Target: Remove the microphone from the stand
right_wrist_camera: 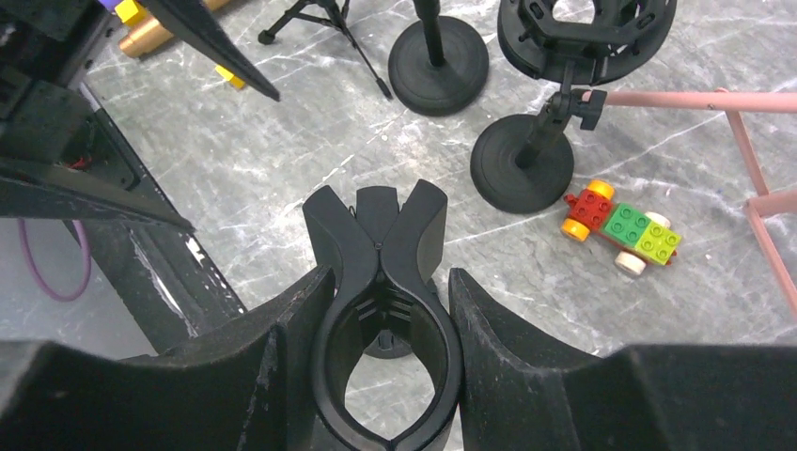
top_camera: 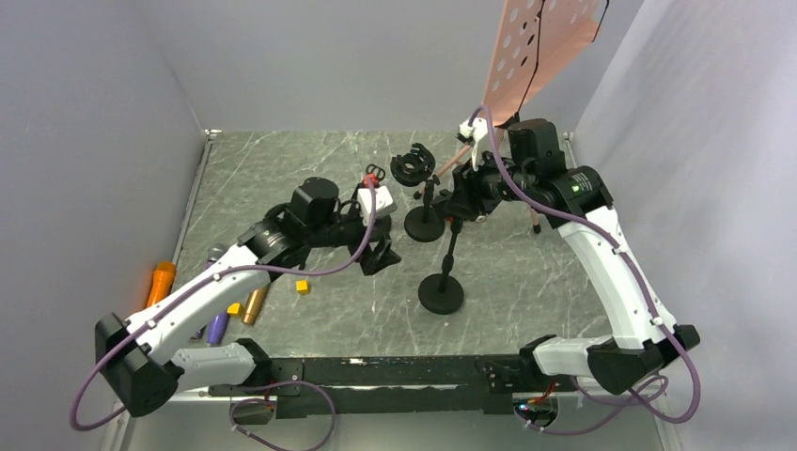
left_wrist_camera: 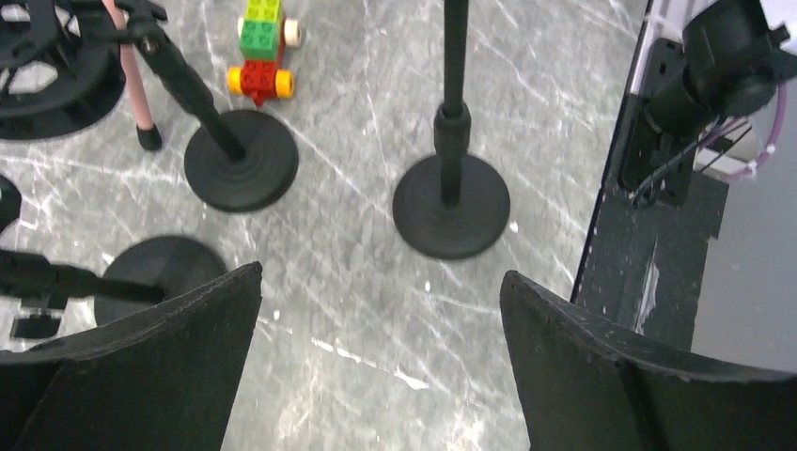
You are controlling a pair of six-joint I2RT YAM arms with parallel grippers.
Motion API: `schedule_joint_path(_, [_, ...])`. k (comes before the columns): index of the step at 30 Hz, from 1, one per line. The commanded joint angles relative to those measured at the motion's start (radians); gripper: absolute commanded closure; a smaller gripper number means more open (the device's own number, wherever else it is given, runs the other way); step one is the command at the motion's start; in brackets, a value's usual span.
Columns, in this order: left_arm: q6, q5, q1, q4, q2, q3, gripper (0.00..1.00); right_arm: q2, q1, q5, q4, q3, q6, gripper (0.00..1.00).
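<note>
The clip's ring is already empty, so next I will lower my right gripper toward the stand's round base [right_wrist_camera: 387, 350] below it and release the clip [right_wrist_camera: 381, 235].
A black stand [top_camera: 441, 293] with a round base stands mid-table; its pole [top_camera: 450, 249] rises to my right gripper [top_camera: 462, 203]. In the right wrist view my right gripper [right_wrist_camera: 385, 287] is shut on the stand's black clip [right_wrist_camera: 381, 235]; the clip's ring is empty. Three microphones lie at the left: orange [top_camera: 160, 281], purple [top_camera: 218, 325] and gold [top_camera: 255, 305]. My left gripper [top_camera: 381, 256] is open and empty, high above the table left of the stand. In the left wrist view its jaws [left_wrist_camera: 381, 282] stand wide apart, with the stand's base [left_wrist_camera: 451, 209] ahead.
A second stand [top_camera: 424, 225] carries a round shock mount [top_camera: 413, 166]. A pink music stand [top_camera: 540, 42] rises at the back right, its legs [right_wrist_camera: 752, 141] near a toy brick car [right_wrist_camera: 622, 225]. Small yellow blocks [top_camera: 302, 287] lie by the microphones. A black rail [top_camera: 376, 371] runs along the near edge.
</note>
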State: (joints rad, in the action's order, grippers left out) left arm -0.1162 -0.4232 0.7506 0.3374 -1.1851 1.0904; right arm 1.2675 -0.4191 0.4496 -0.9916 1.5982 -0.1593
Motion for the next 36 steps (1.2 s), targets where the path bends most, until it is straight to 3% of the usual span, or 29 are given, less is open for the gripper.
schedule_joint_path(1, [-0.058,-0.040,-0.049,0.112,0.087,-0.040,0.01,0.005,-0.036,-0.035,0.093,0.083,-0.033,1.00])
schedule_joint_path(9, [0.032,-0.175,-0.190,0.062,0.089,-0.030,0.01,0.006,-0.081,-0.099,0.133,0.078,-0.073,1.00])
schedule_joint_path(15, [0.066,-0.313,-0.249,0.006,0.065,-0.023,0.01,-0.034,-0.087,-0.093,0.198,-0.057,-0.084,1.00])
schedule_joint_path(20, [0.056,-0.326,-0.272,-0.001,0.064,-0.034,0.01,-0.066,-0.085,-0.094,0.220,-0.151,-0.057,1.00])
schedule_joint_path(23, [0.033,-0.335,-0.280,0.016,0.062,-0.026,0.01,-0.083,-0.082,-0.063,0.209,-0.179,-0.052,0.76])
schedule_joint_path(26, [0.056,-0.368,-0.291,-0.005,0.059,-0.035,0.01,-0.087,-0.081,-0.050,0.207,-0.195,-0.044,0.72])
schedule_joint_path(28, [0.078,-0.396,-0.297,-0.024,0.055,-0.045,0.01,-0.086,-0.081,-0.049,0.212,-0.204,-0.040,0.77])
schedule_joint_path(32, [0.090,-0.410,-0.304,-0.033,0.054,-0.052,0.01,-0.079,-0.080,-0.063,0.223,-0.231,-0.039,0.99])
schedule_joint_path(36, [0.087,-0.413,-0.314,-0.029,0.057,-0.052,0.01,-0.078,-0.081,-0.062,0.230,-0.273,-0.042,1.00])
